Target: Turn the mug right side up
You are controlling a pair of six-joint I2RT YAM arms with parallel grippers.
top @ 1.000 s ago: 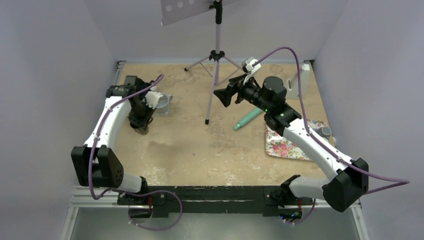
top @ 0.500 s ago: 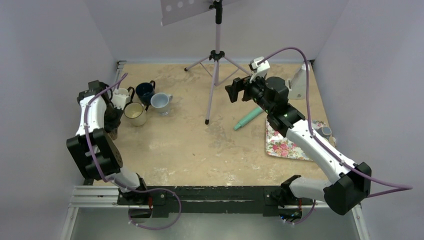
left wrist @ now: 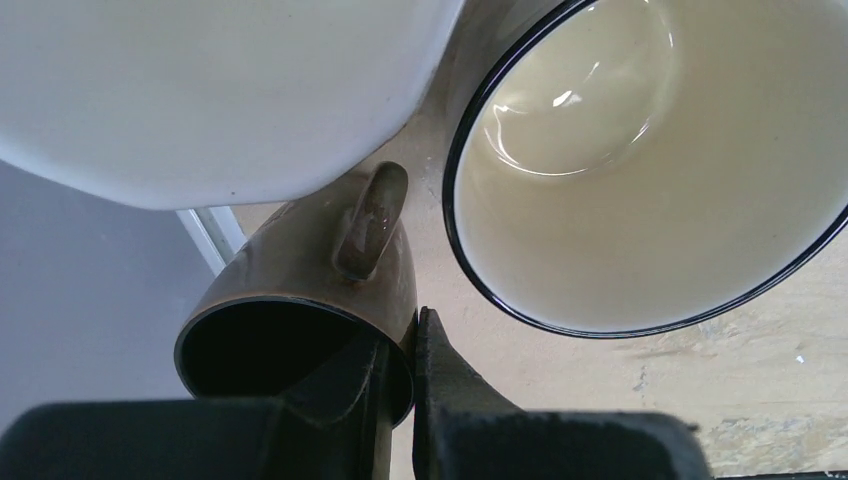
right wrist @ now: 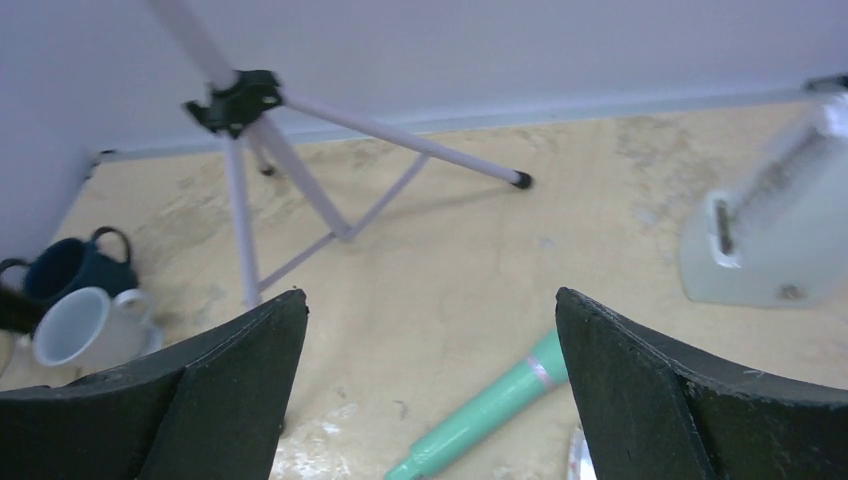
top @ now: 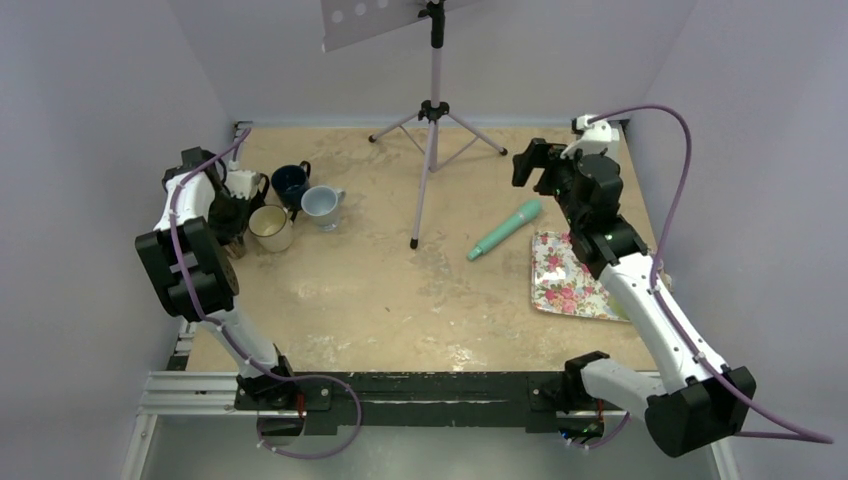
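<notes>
I will next draw the open fingers of my right gripper back, and turn and lower them to the green mug, because it lies below and back on the floral tray.
A brown mug point(left wrist: 300, 290) is in my left gripper point(left wrist: 400, 345), which is shut on its rim, one finger inside the mouth and one outside next to the handle. The mug's dark mouth faces the wrist camera. It sits at the far left table edge, between a white mug point(left wrist: 200, 90) and a cream mug with a black rim point(left wrist: 640, 170). In the top view the left gripper point(top: 230, 228) is beside the cream mug point(top: 270, 228), and the brown mug is mostly hidden under the arm. My right gripper point(top: 530, 165) is open and empty, raised at the back right.
A dark blue mug point(top: 291, 182) and a pale blue mug point(top: 321, 205) stand upright near the white mug point(top: 240, 188). A music stand tripod point(top: 432, 110) is at the back centre. A teal cylinder point(top: 505, 229) lies by a floral tray point(top: 575, 280). A white block point(right wrist: 780, 230) is at the back right.
My left arm has swung out to the far left edge, uncovering the group of mugs. My right arm has moved back and to the right, off the teal cylinder.
</notes>
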